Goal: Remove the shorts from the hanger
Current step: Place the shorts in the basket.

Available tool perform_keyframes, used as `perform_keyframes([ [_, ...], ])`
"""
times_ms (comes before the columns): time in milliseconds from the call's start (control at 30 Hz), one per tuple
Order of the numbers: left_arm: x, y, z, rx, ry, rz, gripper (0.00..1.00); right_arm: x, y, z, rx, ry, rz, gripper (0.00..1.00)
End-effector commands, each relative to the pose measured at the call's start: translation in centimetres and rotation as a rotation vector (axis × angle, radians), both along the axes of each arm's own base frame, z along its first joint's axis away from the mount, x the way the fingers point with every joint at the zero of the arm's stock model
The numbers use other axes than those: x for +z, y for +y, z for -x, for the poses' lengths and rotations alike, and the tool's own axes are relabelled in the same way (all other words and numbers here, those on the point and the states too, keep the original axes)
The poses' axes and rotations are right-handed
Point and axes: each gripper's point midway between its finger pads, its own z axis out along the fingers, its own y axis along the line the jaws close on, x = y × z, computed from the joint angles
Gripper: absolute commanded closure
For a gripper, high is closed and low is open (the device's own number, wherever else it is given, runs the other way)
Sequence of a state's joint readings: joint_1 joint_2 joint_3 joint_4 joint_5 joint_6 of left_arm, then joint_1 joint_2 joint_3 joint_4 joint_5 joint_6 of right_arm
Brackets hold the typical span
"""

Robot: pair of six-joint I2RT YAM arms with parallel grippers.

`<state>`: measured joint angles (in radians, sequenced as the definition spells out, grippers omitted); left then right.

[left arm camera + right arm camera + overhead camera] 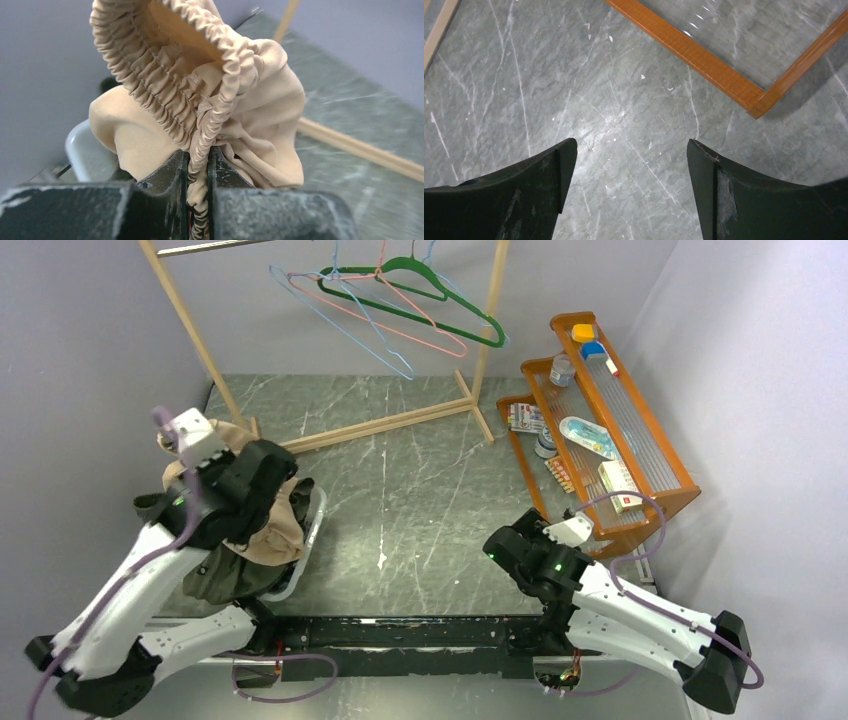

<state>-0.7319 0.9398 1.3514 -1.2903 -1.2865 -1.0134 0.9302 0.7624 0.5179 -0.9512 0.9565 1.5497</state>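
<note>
The tan shorts come down toward the olive green pile in the white tray [312, 522] next, before my left gripper releases the waistband.
My left gripper [198, 167] is shut on the gathered elastic waistband of light tan shorts [225, 100], which hang loosely from the jaws. In the top view the left gripper [252, 508] holds these tan shorts [278, 532] over a pile at the left with olive green shorts [215, 578]. The pile lies in a white tray [312, 522]. Four hangers [410, 290], two blue, one pink and one green, hang bare on the wooden rack. My right gripper [500, 545] is open and empty, low over the grey table [631, 150]. No dark patterned shorts show.
The wooden rack's base bar [400, 420] crosses the far table. An orange tiered shelf [655, 475] with small items stands at the right; its frame [704, 60] shows in the right wrist view. Walls close in on the left and right.
</note>
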Motion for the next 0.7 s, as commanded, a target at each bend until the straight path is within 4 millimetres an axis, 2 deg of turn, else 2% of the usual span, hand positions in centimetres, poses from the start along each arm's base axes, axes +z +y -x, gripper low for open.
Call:
perform_keyframes([
  [0,-7.9,1.2,-1.4,0.166,0.249,-0.009,0.93,0.6,-0.2,-0.5,-0.014,-0.025,0.029,0.16],
  [100,-12.6,2.6,-0.9,0.313,0.349,0.032,0.93,0.6,-0.2,-0.5,-0.015,-0.02,0.024,0.16],
  [167,-14.7,3.1,-0.6,0.36,0.381,0.076,0.93,0.7,-0.4,-0.3,-0.023,-0.017,0.017,0.16],
  [267,-17.0,3.4,-1.1,0.344,0.375,0.171,0.93,0.6,-0.4,-0.2,-0.021,-0.031,-0.005,0.16],
  [400,-18.2,4.1,-1.3,0.301,0.309,0.264,0.93,0.7,-0.3,-0.3,-0.008,-0.048,-0.015,0.16],
  [467,-19.6,3.7,-1.8,0.24,0.31,0.331,0.92,0.8,0.0,-0.5,0.007,-0.051,-0.012,0.16],
  [667,-26.8,1.0,-1.2,0.216,0.363,0.559,0.86,0.5,1.0,-1.1,0.071,-0.024,0.048,0.16],
])
